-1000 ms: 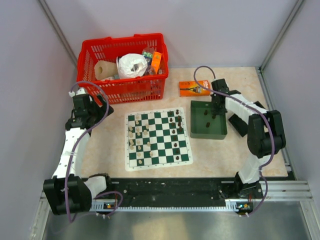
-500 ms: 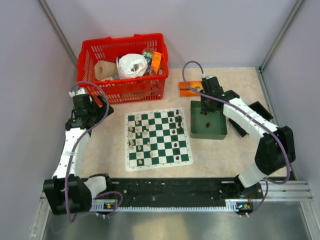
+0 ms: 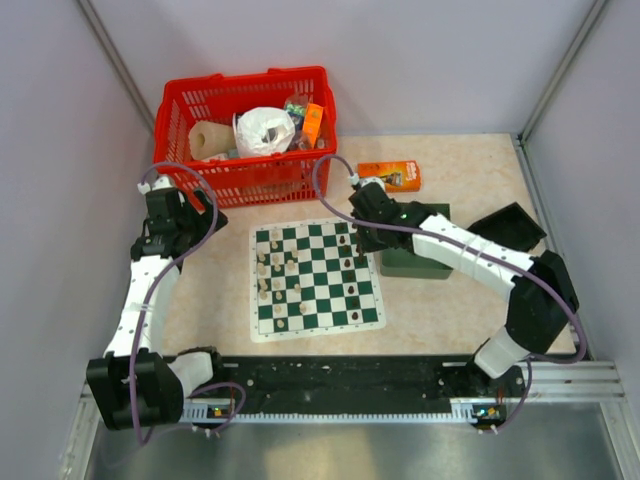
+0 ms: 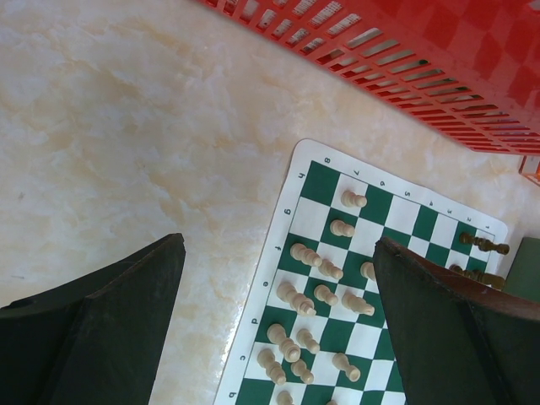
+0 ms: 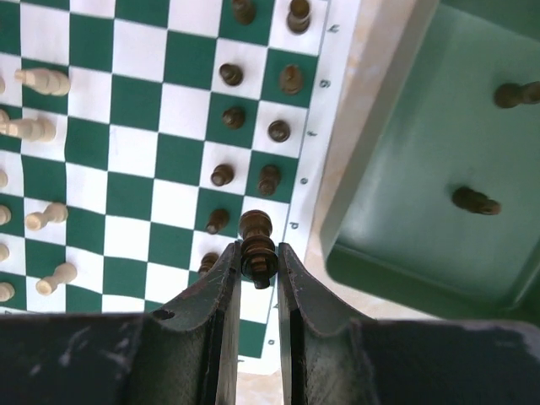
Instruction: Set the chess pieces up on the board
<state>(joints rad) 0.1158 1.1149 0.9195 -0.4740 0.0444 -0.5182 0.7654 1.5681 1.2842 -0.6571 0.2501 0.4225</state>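
Observation:
To get the dark brown piece onto the outer column's white square point(image 3: 362, 275) point(image 5: 265, 220), empty beside the nearest standing dark piece, my right gripper will lower and draw back first.
The green and white board point(image 3: 316, 331) lies mid-table. Cream chess pieces point(image 3: 276, 272) stand on its left columns, dark ones point(image 3: 353, 266) on its right. My right gripper point(image 3: 358, 236) hangs above the board's right edge, shut on a dark brown piece point(image 5: 256, 239) that sits upright between the fingers, over the outer column point(image 5: 257, 253). Several dark pieces point(image 5: 278, 131) stand on squares just beyond it. My left gripper point(image 3: 200, 222) is open and empty left of the board. Its wrist view shows the gripper point(image 4: 278, 245) above the board's border, with cream pieces point(image 4: 325, 291) beyond.
A dark green tray point(image 5: 405, 228) right of the board holds two standing dark pieces point(image 5: 475, 201) point(image 5: 515, 94). A red basket point(image 3: 245, 135) of items stands behind the board. An orange box point(image 3: 389, 177) and a black lid point(image 3: 505, 228) lie at the right.
My right arm has swung left from the green tray to the board's right edge, carrying the dark piece. The left arm has not moved.

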